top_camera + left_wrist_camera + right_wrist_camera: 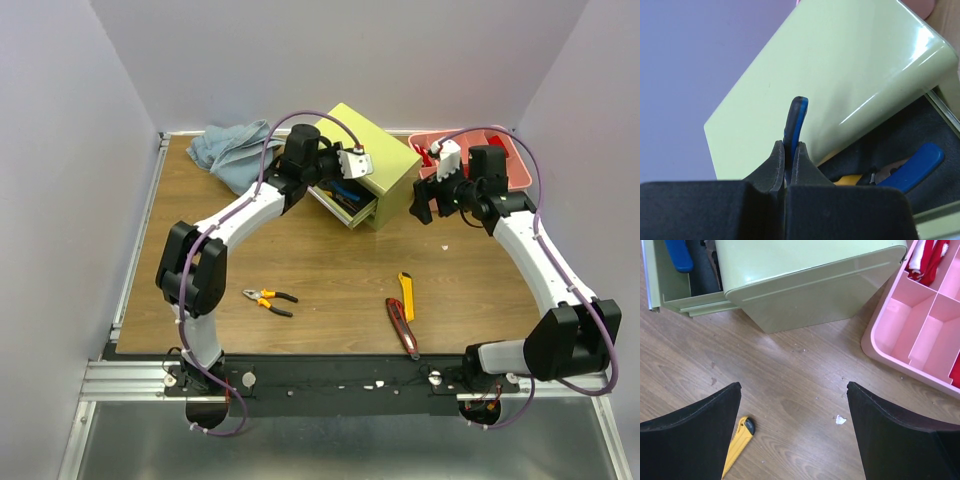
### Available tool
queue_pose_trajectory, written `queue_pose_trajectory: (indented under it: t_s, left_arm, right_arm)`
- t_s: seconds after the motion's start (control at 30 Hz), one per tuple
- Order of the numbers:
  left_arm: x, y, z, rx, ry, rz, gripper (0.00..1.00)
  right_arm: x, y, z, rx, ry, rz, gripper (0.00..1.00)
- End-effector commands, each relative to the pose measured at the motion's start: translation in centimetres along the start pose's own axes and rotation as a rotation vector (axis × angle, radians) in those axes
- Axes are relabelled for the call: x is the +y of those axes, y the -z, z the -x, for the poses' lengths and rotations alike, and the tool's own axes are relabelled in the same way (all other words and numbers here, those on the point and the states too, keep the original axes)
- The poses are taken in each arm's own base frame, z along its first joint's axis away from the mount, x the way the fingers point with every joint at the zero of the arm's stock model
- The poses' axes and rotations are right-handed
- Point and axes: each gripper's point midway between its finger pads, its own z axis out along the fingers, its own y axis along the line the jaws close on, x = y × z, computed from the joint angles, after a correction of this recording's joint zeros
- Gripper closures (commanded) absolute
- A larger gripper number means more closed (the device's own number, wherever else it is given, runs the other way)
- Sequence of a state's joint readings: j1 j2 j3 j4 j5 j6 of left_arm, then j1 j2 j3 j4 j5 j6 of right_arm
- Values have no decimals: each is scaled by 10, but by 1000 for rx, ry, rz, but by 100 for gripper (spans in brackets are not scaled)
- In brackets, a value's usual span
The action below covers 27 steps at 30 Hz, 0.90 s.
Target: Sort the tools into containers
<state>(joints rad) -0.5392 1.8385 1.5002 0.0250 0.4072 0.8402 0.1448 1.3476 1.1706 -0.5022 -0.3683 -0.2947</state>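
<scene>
I will lower my left gripper toward the drawer's dark bottom and release the pliers, because the drawer is open below and already has yellow-handled pliers inside.
The yellow-green chest [368, 150] stands at the back middle with one drawer [345, 208] pulled open to the front left. My left gripper [330, 182] hangs over that drawer, shut on a blue-black tool [796, 117] that sticks up between the fingers. In the drawer lie another blue handle [914, 166] and a yellow piece [850, 179]. My right gripper [426, 205] is open and empty beside the chest's right side [810, 285]. The orange-black pliers [270, 300], yellow knife [406, 294] and red-black knife [403, 328] lie on the table in front.
A blue-grey cloth [232, 150] lies bunched at the back left. A pink divided tray [490, 160] with red items stands at the back right, close to my right gripper [794, 385]. The yellow knife's tip [740, 440] shows by the right gripper's left finger.
</scene>
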Motion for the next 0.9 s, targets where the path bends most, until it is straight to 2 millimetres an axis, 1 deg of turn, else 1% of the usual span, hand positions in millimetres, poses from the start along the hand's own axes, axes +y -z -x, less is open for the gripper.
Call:
queue_pose_trajectory:
  t_s: [0.0,0.03,0.13,0.17,0.2,0.27,0.33,0.37,0.4,0.47,0.5,0.53,0.6,0.67,0.7,0.73,0.87]
  left_arm:
    - [15,-10,8,-50,-57,72,100]
    - [5,-10,1,-44,-56,48,100]
    - [-12,-6,0,-68,-58,-5,100]
    - [-21,-1,-3,-69,-56,-26,100]
    - [-28,1,-1,-89,-55,-53,100]
    - [-42,8,-5,-83,-63,-89,100]
    - [-54,10,-7,-96,-75,-134,100]
    - [-65,11,-12,-76,-66,-189,100]
    - [-68,9,-15,-78,-98,-213,98]
    - [-83,5,-24,-51,-72,-299,87]
    - [-84,3,-25,-46,-73,-314,74]
    - [-85,1,-25,-48,-71,-328,68]
    - [-80,-3,-22,-56,-75,-328,57]
    - [-73,-5,-17,-69,-105,-319,52]
    - [-69,-4,-13,-81,-115,-310,47]
    - [-67,-4,-10,-89,-120,-304,46]
    - [-44,3,14,-122,-157,-267,42]
  right_arm:
    - [-9,4,2,-14,25,-40,6]
    - [-10,5,3,-15,27,-44,6]
    - [-11,4,1,-10,26,-49,6]
    - [-12,4,0,-9,28,-52,6]
    - [-13,4,0,-9,28,-53,6]
    - [-13,4,-2,-4,26,-53,6]
    - [-12,2,-4,0,25,-47,6]
    - [-12,2,-4,1,22,-47,6]
    - [-12,1,-4,2,22,-45,6]
    - [-13,-1,-3,5,20,-44,6]
    - [-13,-1,-2,4,18,-41,6]
    - [-14,-1,0,3,19,-43,6]
    - [-15,-2,4,-2,22,-42,6]
    - [-16,-2,4,-1,21,-44,6]
    - [-16,-2,5,-2,21,-46,6]
    - [-15,-2,5,-4,23,-44,6]
    - [-13,-1,1,1,22,-41,5]
